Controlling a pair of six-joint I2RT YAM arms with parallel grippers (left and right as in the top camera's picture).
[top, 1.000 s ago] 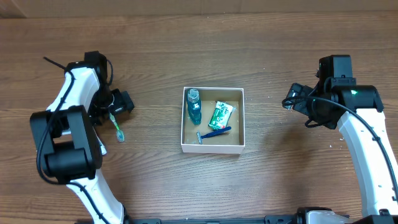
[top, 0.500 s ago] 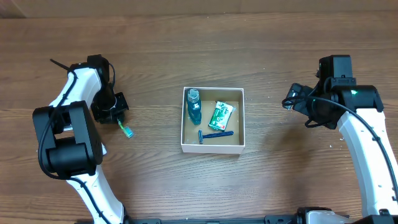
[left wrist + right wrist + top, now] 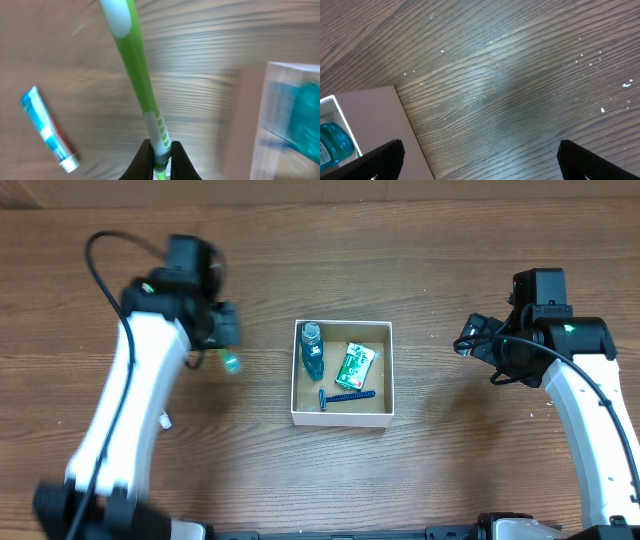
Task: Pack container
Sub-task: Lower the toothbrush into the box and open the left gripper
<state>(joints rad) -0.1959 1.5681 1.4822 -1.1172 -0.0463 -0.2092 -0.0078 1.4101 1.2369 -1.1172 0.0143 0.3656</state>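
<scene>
My left gripper swings toward the container (image 3: 342,415) next, turning as it goes, then lowers the toothbrush over the blue razor (image 3: 345,395) beside the green packet.
The container (image 3: 342,415) is a small white-walled square box at the table's middle, also seen at the right edge of the left wrist view (image 3: 260,125). It holds a teal bottle (image 3: 311,350), a green packet (image 3: 355,365) and a blue razor (image 3: 345,395). My left gripper (image 3: 222,348) (image 3: 161,149) is shut on the handle of a green toothbrush (image 3: 135,70) (image 3: 230,363), lifted above the table just left of the container. My right gripper (image 3: 468,340) (image 3: 480,162) hangs open to the right of the container with nothing between its fingers.
A blue and white toothpaste tube (image 3: 50,130) lies on the wood below and to the left of the held toothbrush. The right wrist view shows the container's corner (image 3: 370,115) and bare wooden table (image 3: 520,90).
My left gripper closed on the toothbrush, raised it off the table and swung right toward the container. The right arm stayed where it was.
</scene>
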